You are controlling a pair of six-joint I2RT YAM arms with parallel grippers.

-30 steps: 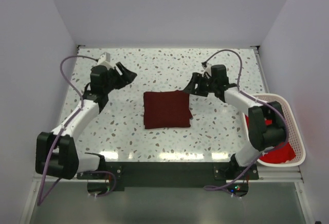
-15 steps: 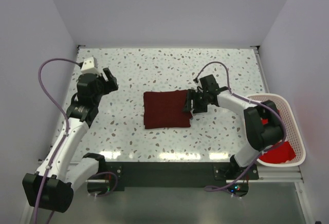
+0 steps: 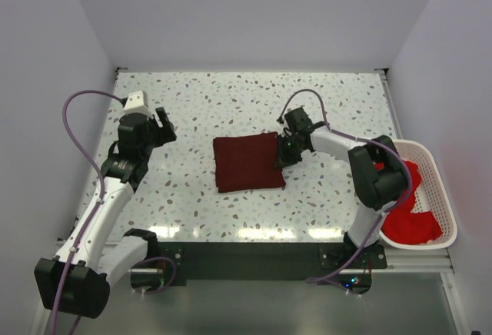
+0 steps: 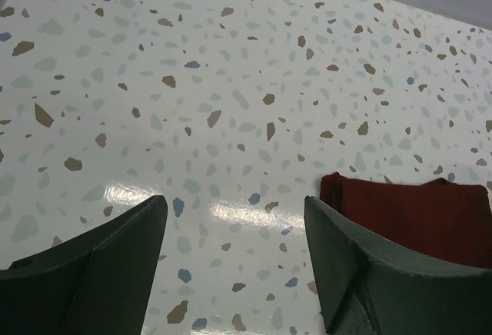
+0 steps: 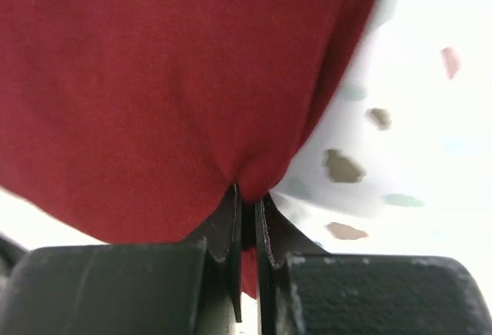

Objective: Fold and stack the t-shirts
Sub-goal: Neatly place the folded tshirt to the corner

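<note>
I will next pull the t-shirt outward to the table's bare far corner beyond the basket with my right gripper and let it go there, since its folding is done.
A folded dark maroon t-shirt lies flat in the middle of the table. My right gripper is at the shirt's right edge, shut on a pinch of the cloth. The right wrist view shows the maroon t-shirt bunched between the closed jaws of the right gripper. My left gripper hovers open over the left part of the table, well apart from the shirt, with nothing between its fingers. In the left wrist view the left gripper frames bare table, and the maroon t-shirt shows past the right finger. Brighter red t-shirts lie crumpled in the basket.
A white mesh basket stands at the table's right edge, beside the right arm's base. White walls close the table at the back and on both sides. The speckled tabletop is bare around the folded shirt.
My right gripper has slid left onto the maroon shirt's right edge and shut on the cloth. The left arm drew back to the left.
</note>
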